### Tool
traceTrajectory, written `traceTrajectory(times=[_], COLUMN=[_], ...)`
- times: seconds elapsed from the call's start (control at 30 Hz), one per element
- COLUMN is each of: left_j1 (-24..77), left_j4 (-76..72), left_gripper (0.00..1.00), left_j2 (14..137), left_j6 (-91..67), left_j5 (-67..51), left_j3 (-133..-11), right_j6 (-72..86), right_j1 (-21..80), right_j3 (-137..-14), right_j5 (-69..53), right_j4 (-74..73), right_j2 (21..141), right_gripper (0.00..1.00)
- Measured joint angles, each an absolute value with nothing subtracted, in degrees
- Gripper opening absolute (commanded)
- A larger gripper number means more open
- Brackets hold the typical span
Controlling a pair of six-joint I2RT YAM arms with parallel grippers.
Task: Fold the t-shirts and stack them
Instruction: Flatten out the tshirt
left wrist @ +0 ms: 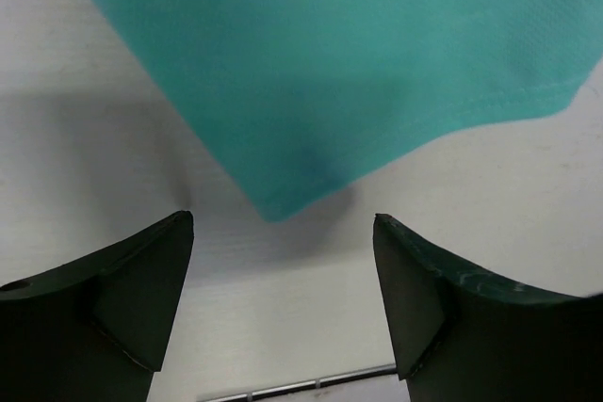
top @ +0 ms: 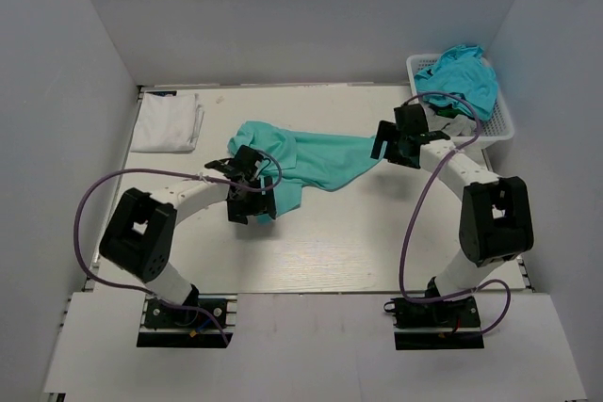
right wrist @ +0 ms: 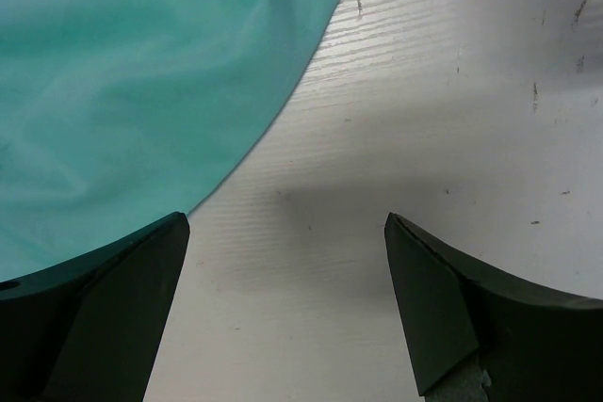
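My right gripper moves outward and down onto the mint green t-shirt's corner nearest the basket next, since only bare table lies between its open fingers.
A mint green t-shirt (top: 316, 159) lies spread and rumpled across the middle of the table. My left gripper (top: 252, 212) hovers over its near left corner (left wrist: 283, 195). That gripper (left wrist: 283, 223) is open, with only bare table between its fingers. My right gripper (top: 388, 150) is at the shirt's right end, also open (right wrist: 285, 221) over bare table, with the shirt's hem (right wrist: 141, 91) just to its left. A folded white t-shirt (top: 168, 121) lies at the back left. A turquoise-blue t-shirt (top: 464, 77) is heaped in the basket.
The white lattice basket (top: 502, 126) stands at the back right against the wall. Grey walls close in the table on the left, the back and the right. Purple cables loop from both arms.
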State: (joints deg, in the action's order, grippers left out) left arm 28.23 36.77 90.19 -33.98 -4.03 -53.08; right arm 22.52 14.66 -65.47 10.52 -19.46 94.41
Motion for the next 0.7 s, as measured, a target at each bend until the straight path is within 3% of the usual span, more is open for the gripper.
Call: traceTrajectory(times=[0.03,0.1,0.13,0.2,0.33,0.47,0.7], left_j1=[28.3,28.4,28.4,28.5,28.9,29.0,29.2], left_j4=[36.1,35.9,36.1,35.4,34.4,34.1,34.0], left_gripper=[0.7,0.61,0.51,0.44,0.0,0.0,0.0], left_j2=[91.3,93.9,94.7,96.2,97.5,97.6,95.5], left_j6=[-34.1,-34.5,-34.6,-34.8,-34.7,-34.6,-35.0], left_j5=[-3.9,-3.1,-3.0,-2.6,-2.0,-1.5,2.4], left_j3=[-53.1,-53.9,-54.8,-56.0,-56.9,-57.1,-55.8], right_j6=[22.5,22.3,22.3,21.9,20.9,20.5,19.6], right_j1=[14.5,14.3,14.2,14.0,13.6,13.1,11.8], right_j3=[-65.5,-65.5,-65.5,-65.8,-69.0,-74.0,-82.3], right_j5=[10.5,10.5,10.5,10.5,10.5,10.6,13.4], right_j4=[-19.5,-19.5,-19.5,-19.6,-19.7,-19.6,-19.7], right_j2=[94.6,94.9,95.2,95.9,100.1,105.7,114.6], right_gripper=[0.9,0.9,0.9,0.9,0.9,0.9,0.72])
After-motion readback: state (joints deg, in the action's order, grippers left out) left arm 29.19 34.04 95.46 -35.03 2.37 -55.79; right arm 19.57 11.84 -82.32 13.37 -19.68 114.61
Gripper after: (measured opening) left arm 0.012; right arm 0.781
